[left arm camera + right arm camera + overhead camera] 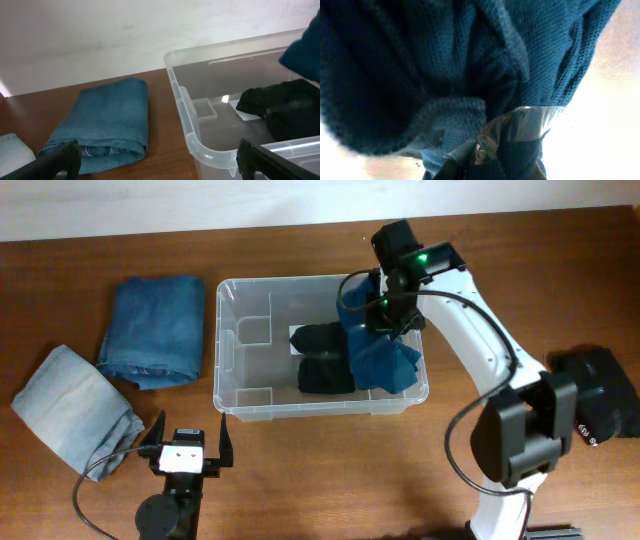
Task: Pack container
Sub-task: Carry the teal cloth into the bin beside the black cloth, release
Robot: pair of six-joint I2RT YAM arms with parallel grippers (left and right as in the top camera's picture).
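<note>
The dark teal knit garment (380, 350) still hangs above the container's bottom. My right gripper lowers into the container's end beside the black garment next and releases the knit garment.
The clear plastic container (228, 350) stands mid-table, with a white label (297, 337) on its bottom; its near left corner shows in the left wrist view (200, 145). Inside lies a black garment (325, 358), also in the left wrist view (280, 107). A dark teal knit garment (380, 350) hangs over the container's right end. My right gripper (388, 308) is shut on it; the knit (445, 65) fills the right wrist view. My left gripper (187, 442) is open and empty, in front of the container's left corner (160, 160).
A folded blue denim garment (155, 328) lies left of the container, also in the left wrist view (110, 120). A folded light grey-blue garment (70, 415) lies at the front left. The right arm's base (437, 538) stands at the right.
</note>
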